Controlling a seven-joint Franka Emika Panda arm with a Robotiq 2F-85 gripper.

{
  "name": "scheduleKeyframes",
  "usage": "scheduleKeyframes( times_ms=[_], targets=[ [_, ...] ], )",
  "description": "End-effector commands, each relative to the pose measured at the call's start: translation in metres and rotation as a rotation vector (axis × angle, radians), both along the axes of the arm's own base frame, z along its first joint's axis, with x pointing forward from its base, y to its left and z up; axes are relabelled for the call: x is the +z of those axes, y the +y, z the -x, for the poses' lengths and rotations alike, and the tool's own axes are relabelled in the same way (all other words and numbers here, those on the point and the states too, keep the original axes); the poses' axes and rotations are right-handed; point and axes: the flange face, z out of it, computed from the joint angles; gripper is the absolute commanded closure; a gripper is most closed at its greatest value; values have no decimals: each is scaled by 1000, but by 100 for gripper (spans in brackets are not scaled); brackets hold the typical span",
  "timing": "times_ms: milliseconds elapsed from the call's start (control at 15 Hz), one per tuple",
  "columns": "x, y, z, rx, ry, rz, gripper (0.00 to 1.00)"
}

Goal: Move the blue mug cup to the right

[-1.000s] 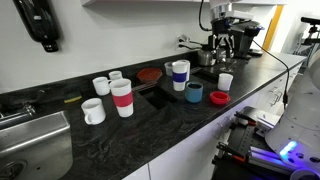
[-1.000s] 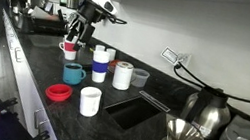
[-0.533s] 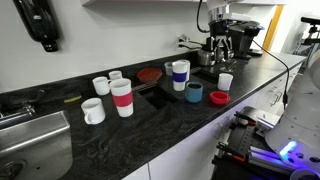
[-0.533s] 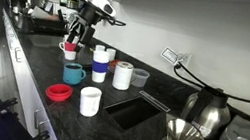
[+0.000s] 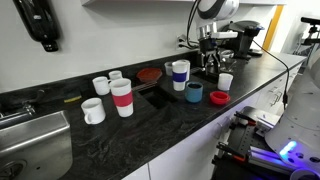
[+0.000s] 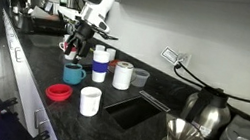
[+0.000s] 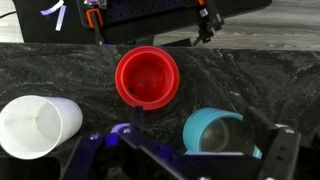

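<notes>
My open fingers, still clear of the cup below, should next go down around the rim of the blue mug cup (image 5: 194, 93) by the red dish.
The blue mug cup (image 5: 194, 93) stands on the dark counter, also seen in the other exterior view (image 6: 72, 73). In the wrist view the blue mug cup (image 7: 222, 135) lies between my two fingers, at the lower right. My gripper (image 6: 75, 50) hangs just above it, open and empty; it also shows in the wrist view (image 7: 205, 150). A small red dish (image 7: 147, 77) sits just beyond the mug, and a white cup (image 7: 35, 125) stands to the left. The taller cup with a blue band (image 6: 100, 63) stands close behind the mug.
A red-banded cup (image 5: 122, 98) and white cups (image 5: 93, 110) stand further along the counter. A recessed drain tray (image 6: 139, 111), a sink (image 5: 30, 140), a kettle (image 6: 204, 111), a metal dripper (image 6: 182, 138) and a coffee machine (image 5: 235, 40) are around. The counter edge is near the red dish (image 6: 58, 92).
The arm has come down and to the left. My gripper now sits lower, right above the blue mug. No cup has moved.
</notes>
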Motion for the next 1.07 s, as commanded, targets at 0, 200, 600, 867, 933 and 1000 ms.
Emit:
scheduleKeyframes(
  times_ms=[0,200,600,867,933,1000],
  targets=[
    [-24,15,-2,19,6,-26,0],
    [-30,18,-1,22,35,-17,0],
    [-29,15,-3,-1,26,-11,0],
    [-32,10,-19,-95,-21,35,0],
    [-33,9,-23,-119,-31,44,0],
    [-36,8,-26,-139,-37,55,0]
  ],
)
